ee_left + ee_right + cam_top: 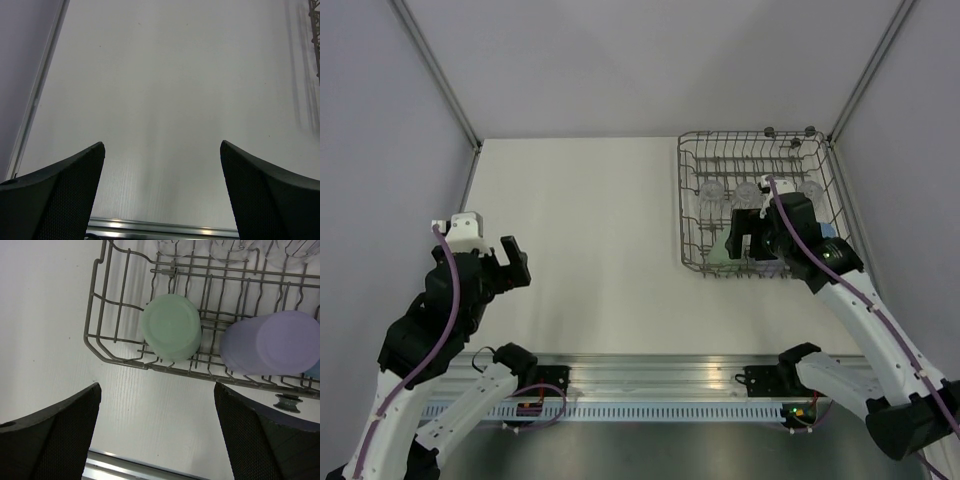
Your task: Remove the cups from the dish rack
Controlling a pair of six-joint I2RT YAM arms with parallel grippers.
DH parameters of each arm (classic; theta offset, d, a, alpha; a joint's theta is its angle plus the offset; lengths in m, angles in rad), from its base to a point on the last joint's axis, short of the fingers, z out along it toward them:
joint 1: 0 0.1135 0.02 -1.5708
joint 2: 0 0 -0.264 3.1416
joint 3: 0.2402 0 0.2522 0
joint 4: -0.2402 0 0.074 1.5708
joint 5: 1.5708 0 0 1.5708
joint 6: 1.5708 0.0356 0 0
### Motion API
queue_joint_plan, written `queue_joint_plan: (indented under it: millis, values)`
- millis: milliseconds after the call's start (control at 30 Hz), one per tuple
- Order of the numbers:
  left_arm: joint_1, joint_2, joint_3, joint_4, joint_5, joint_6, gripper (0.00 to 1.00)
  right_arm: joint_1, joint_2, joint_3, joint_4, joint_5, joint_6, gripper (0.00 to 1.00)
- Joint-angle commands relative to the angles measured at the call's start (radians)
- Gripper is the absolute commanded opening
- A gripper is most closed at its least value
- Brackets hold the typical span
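My right gripper will next lower its open fingers astride the mint green cup (171, 327) below it and close, one fingertip fitting the gap beside the lavender cup (272, 342).
The grey wire dish rack (683, 205) stands at the back right of the table. In it, upside down, are a mint green cup (171, 333), a lavender cup (272, 342) and a sliver of a blue cup (315, 371) along the near side. Clear cups (712, 188) stand in a row behind them and show at the top of the right wrist view (230, 247). My right gripper (156, 390) is open and empty, above the rack's near edge (122, 361), just short of the mint cup. My left gripper (162, 145) is open and empty over bare table at the left.
A metal rail (650, 380) runs along the table's near edge between the arm bases. Grey walls close the table at the back and both sides. The rack's corner (315, 30) shows at the far right of the left wrist view.
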Motion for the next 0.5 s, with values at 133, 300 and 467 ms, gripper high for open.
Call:
queue_joint_plan:
  millis: [133, 300, 467]
  values:
    - [-0.004, 0.003, -0.014, 0.032, 0.038, -0.015, 1.0, 0.004, 0.163, -0.008, 0.161, 0.042, 0.002, 0.98]
    - [-0.004, -0.001, -0.017, 0.032, 0.044, -0.015, 1.0, 0.004, 0.268, -0.006, 0.211, 0.08, -0.01, 0.98]
    - [-0.004, -0.003, -0.019, 0.03, 0.055, -0.015, 1.0, 0.004, 0.371, 0.009, 0.234, 0.128, -0.024, 0.98]
